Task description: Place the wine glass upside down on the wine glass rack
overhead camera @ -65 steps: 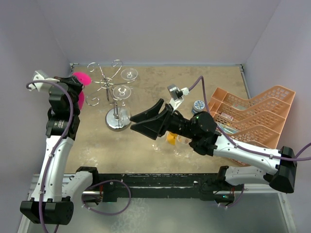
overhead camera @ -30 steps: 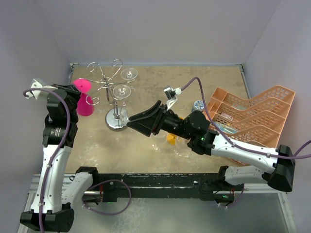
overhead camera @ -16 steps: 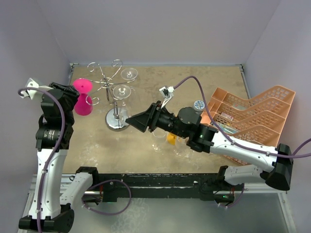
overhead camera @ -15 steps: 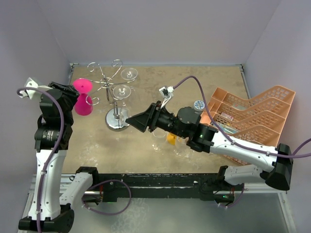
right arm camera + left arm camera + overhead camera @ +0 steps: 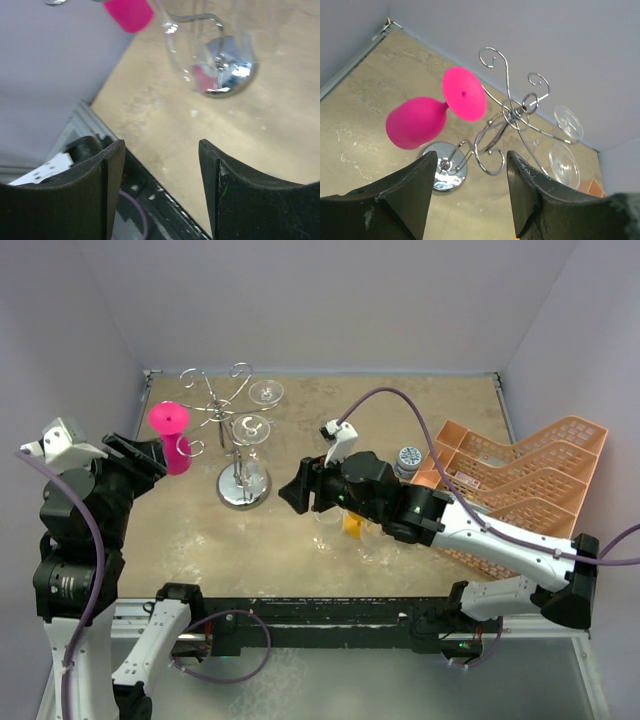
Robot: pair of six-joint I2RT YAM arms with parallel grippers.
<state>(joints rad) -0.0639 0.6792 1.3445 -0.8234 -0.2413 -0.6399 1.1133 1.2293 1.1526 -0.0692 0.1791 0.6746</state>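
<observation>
My right gripper turns down and lowers onto the clear glass's rim [image 5: 327,534] beside the orange object next, since that glass still stands off the rack [image 5: 240,455].
The pink wine glass [image 5: 170,436] hangs upside down and tilted from a left scroll arm of the chrome wine glass rack [image 5: 240,455], foot up and bowl down. In the left wrist view its foot [image 5: 465,93] rests on the wire and its bowl [image 5: 415,122] leans left. My left gripper [image 5: 140,453] is open, just near-left of the glass and apart from it; the left gripper [image 5: 472,165] holds nothing. My right gripper [image 5: 292,492] is open and empty, right of the rack base [image 5: 230,75].
Two clear glasses [image 5: 265,392] [image 5: 250,428] hang on the rack's right side. More clear glasses [image 5: 325,535] and an orange object [image 5: 352,525] stand under the right arm. A peach crate [image 5: 520,475] lies at the right. Walls close in left and back.
My left gripper opened, let go of the pink glass and drew back toward the near left. The glass stays on the rack. The right arm turned and its gripper moved down and sideways.
</observation>
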